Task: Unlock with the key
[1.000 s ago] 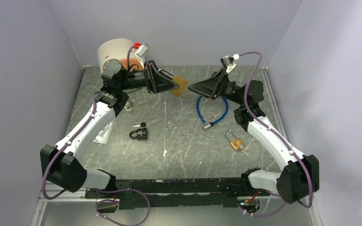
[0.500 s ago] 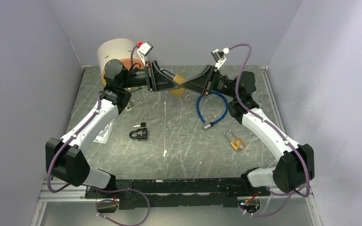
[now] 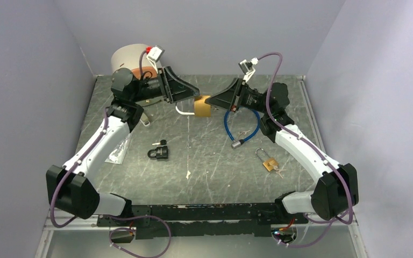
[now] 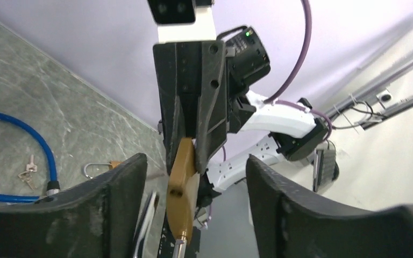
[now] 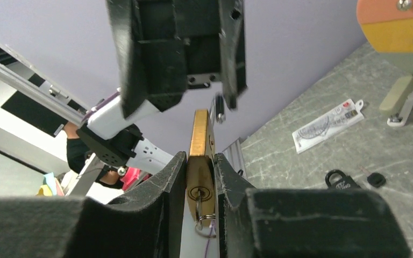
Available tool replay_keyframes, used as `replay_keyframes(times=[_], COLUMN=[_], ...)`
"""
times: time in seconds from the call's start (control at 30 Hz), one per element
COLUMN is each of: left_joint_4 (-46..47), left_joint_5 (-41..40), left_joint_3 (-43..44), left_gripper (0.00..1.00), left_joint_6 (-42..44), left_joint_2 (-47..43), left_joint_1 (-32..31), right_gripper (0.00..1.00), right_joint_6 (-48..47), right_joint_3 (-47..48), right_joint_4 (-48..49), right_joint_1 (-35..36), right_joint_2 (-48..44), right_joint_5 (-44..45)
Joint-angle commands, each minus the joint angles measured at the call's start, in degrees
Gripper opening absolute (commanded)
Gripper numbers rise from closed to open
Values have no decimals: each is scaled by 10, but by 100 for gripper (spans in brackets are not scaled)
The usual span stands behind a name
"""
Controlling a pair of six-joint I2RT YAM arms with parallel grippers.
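My right gripper lowers the brass padlock onto bare tabletop between the blue cable lock and black padlock next and releases it, as the brass padlock's shackle is already open.
A brass padlock [image 3: 202, 105] hangs in the air over the back of the table, with my right gripper [image 3: 211, 100] shut on its body. In the right wrist view the padlock [image 5: 199, 177] is pinched between both pads, and a key [image 5: 200, 207] with a wire ring sits in its bottom keyhole. My left gripper [image 3: 193, 95] faces it, open. Its fingers [image 4: 113, 204] stand wide on either side of the padlock [image 4: 183, 188] without touching it. The silver shackle [image 3: 183, 112] points toward the left gripper.
On the table lie a blue cable lock [image 3: 242, 126], a small black padlock [image 3: 158, 153] with a key beside it, a small brass padlock [image 3: 269, 163] with keys, and a printed card [image 3: 119, 153]. A white cylinder [image 3: 132, 59] stands at the back left corner.
The right gripper closed on the padlock's body. The left gripper then opened, let go of it and drew back a little to the left.
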Motion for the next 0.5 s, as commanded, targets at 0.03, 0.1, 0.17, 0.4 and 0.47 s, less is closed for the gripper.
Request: replay_keyframes(times=[0.03, 0.1, 0.17, 0.4, 0.47], left_joint_4=[-46, -116, -183, -292, -323], left_joint_5=[-76, -107, -124, -141, -151], left_joint_3=[-24, -24, -20, -57, -74], left_gripper=[76, 77, 77, 77, 78], left_joint_6=[47, 86, 125, 164, 184], left_joint_2=[-64, -77, -82, -103, -109], left_joint_1=[23, 24, 24, 25, 25], right_gripper=[0, 0, 0, 0, 0], right_joint_6=[-19, -26, -40, -56, -46], right_joint_3=[-22, -31, -34, -19, -27], right_joint_4=[46, 41, 22, -99, -110], right_joint_1=[3, 3, 3, 3, 3], right_joint_2=[-45, -55, -63, -59, -49], right_joint_5=[-18, -25, -26, 18, 28])
